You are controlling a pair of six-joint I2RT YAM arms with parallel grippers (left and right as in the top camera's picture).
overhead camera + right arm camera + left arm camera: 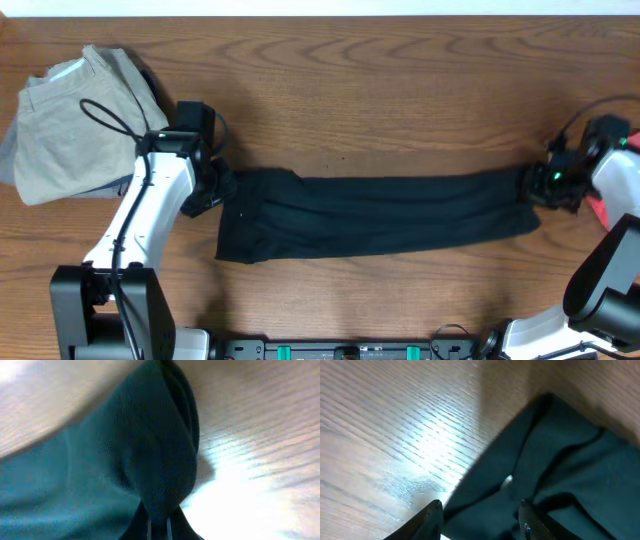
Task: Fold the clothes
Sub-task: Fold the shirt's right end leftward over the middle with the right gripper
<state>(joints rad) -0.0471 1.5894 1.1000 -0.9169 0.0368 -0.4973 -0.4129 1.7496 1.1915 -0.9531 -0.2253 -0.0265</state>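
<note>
The T-shirt still lies long. The right gripper goes left in the overhead view over the T-shirt's middle (385, 208) next and releases the T-shirt's fold there.
The clothes, a dark teal T-shirt (380, 215), lie folded into a long strip across the middle of the wooden table. My left gripper (222, 190) is at the strip's left end. In the left wrist view its jaws (480, 515) stand apart over the T-shirt (560, 470), with dark fabric lying between the two fingers. My right gripper (540, 188) is at the strip's right end. In the right wrist view it (159, 525) is shut on a bunched fold of the T-shirt (125, 460), which rises out of the pinched fingertips.
Khaki trousers (70, 120) lie in a pile at the back left, just behind the left arm. A bit of red-pink cloth (597, 208) shows at the right edge beside the right arm. Bare table (400, 90) stretches behind the strip.
</note>
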